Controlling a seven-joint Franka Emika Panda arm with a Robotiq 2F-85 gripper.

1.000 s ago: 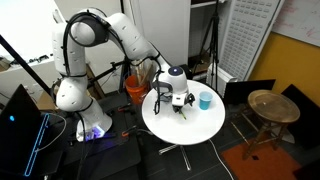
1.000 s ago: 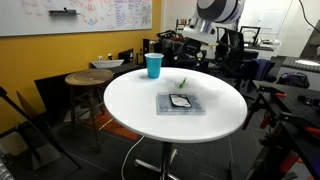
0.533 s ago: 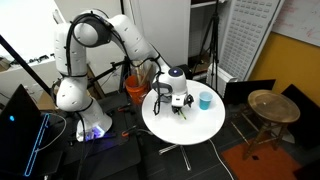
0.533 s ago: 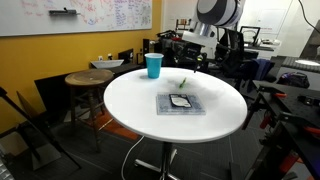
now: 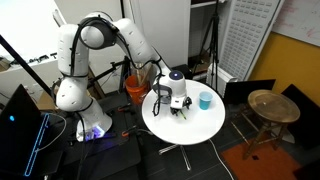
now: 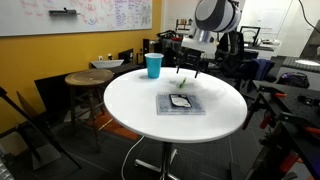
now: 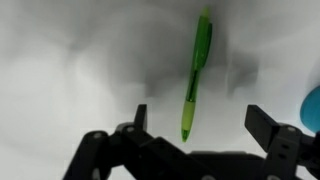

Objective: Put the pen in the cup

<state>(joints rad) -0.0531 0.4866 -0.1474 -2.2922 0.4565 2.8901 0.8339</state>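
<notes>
The light green near end of the pen is still below my open fingers, so my gripper should next move down and ease slightly outward onto it.
A green pen (image 7: 196, 72) lies on the round white table (image 6: 130, 100); in an exterior view it shows as a small green streak (image 6: 182, 84). My gripper (image 7: 200, 122) hangs open above it, with the pen's near end between the two black fingers and no contact visible. The blue cup (image 6: 153, 66) stands upright near the table's far edge, apart from the pen; it also shows in an exterior view (image 5: 205, 100) and as a blue sliver at the wrist view's right edge (image 7: 312, 105). In both exterior views the gripper (image 6: 189, 68) is low over the table.
A clear plastic case with a dark label (image 6: 181, 103) lies on the table in front of the pen. A round wooden stool (image 6: 88, 79) stands beside the table. Chairs and cluttered desks (image 6: 235, 55) stand behind the arm.
The gripper has come down a little closer to the pen. The pen, cup and case have not moved.
</notes>
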